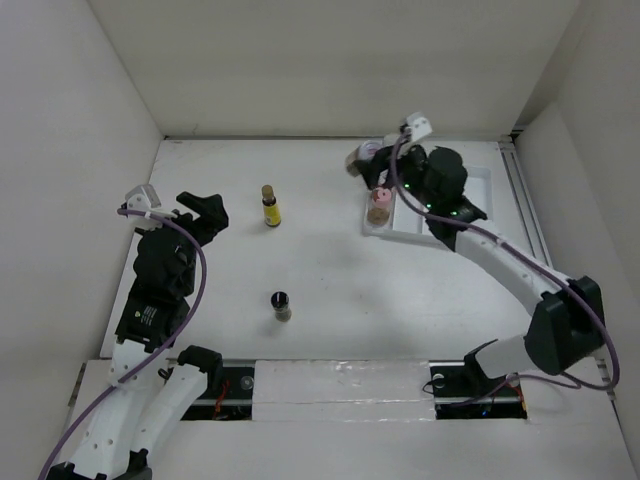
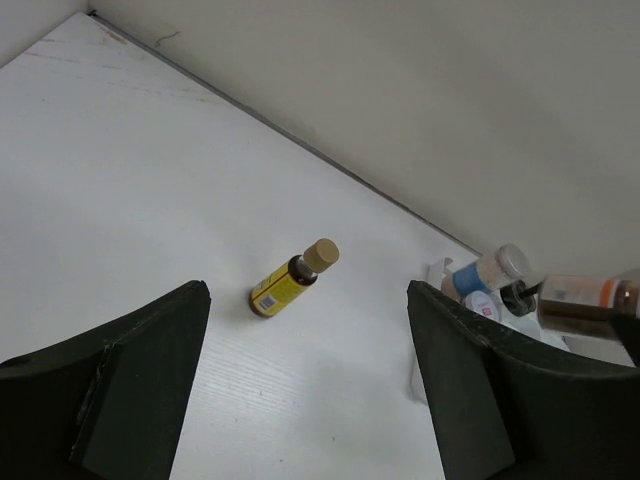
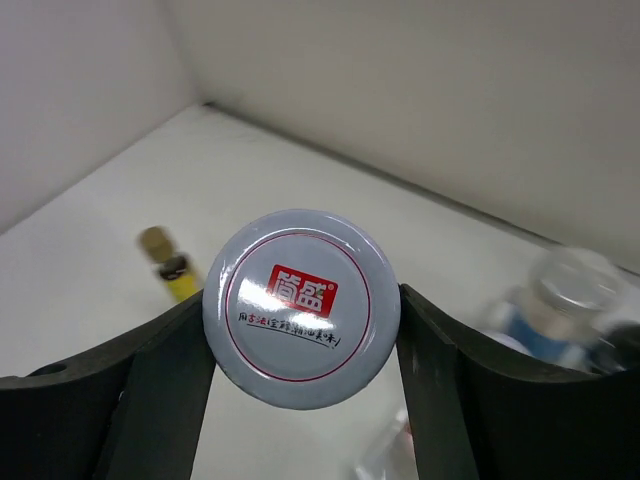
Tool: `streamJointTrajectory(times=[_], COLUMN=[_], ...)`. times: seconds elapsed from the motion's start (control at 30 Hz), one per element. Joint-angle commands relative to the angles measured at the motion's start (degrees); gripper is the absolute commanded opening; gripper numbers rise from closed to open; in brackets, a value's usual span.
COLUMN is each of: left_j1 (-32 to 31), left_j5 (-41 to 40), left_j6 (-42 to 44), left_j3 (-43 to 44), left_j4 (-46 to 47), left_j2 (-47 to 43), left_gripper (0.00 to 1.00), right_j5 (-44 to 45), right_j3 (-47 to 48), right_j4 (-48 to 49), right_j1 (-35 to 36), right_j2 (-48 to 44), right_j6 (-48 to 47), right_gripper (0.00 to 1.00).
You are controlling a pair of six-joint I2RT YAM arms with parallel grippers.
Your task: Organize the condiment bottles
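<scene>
My right gripper should next carry the jar to the right in the top view and down into the tray's strip that holds the black-lidded jar, beside the matching white-lidded jar.
My right gripper [image 3: 301, 320] is shut on a silver-lidded jar [image 3: 301, 308] with a red label; both fingers press against the lid's sides. In the top view this gripper [image 1: 368, 162] hangs at the left end of the white divided tray [image 1: 478, 185], just behind a pink shaker [image 1: 379, 205] that stands in the tray. A blue-banded bottle [image 2: 478, 273] stands next to the held jar. A slim yellow bottle [image 1: 271, 205] stands upright mid-table. A small black-capped bottle [image 1: 281, 305] stands nearer the arms. My left gripper [image 1: 205, 215] is open and empty, left of the yellow bottle [image 2: 290, 280].
White walls close in the table on the left, back and right. The tray lies against the right rear corner, with a metal rail [image 1: 525, 205] beside it. Another dark-capped bottle [image 2: 585, 300] shows blurred at the right edge of the right wrist view.
</scene>
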Motion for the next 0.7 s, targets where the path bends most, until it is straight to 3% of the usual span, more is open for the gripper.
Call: streamJointTrajectory(times=[0.0,0.17,0.27,0.67], left_j1=[-0.10,-0.10,-0.10,-0.10], left_j5=[1.07,2.30,2.82,2.83], left_j6=[0.94,1.47,1.47,2.00], left_j3=[0.93,0.93,0.93,0.93], left_j4=[3.40,3.40,3.40,4.02], left_j2=[-0.53,0.08,0.61,1.23], left_gripper=[0.75,0.75,0.75,0.75], right_j5=[5.78,6.40,6.40,5.35], right_j3=[-4.93,-7.49,-6.44,2.87], right_j4=[5.73,5.03,5.03,5.65], right_j1=[-5.00,-15.90,-18.81,-22.69], right_j2=[-5.50,-4.20,0.72,17.52], right_j6=[4.14,4.85,4.85,4.85], right_gripper=[0.42,0.42,0.42,0.41])
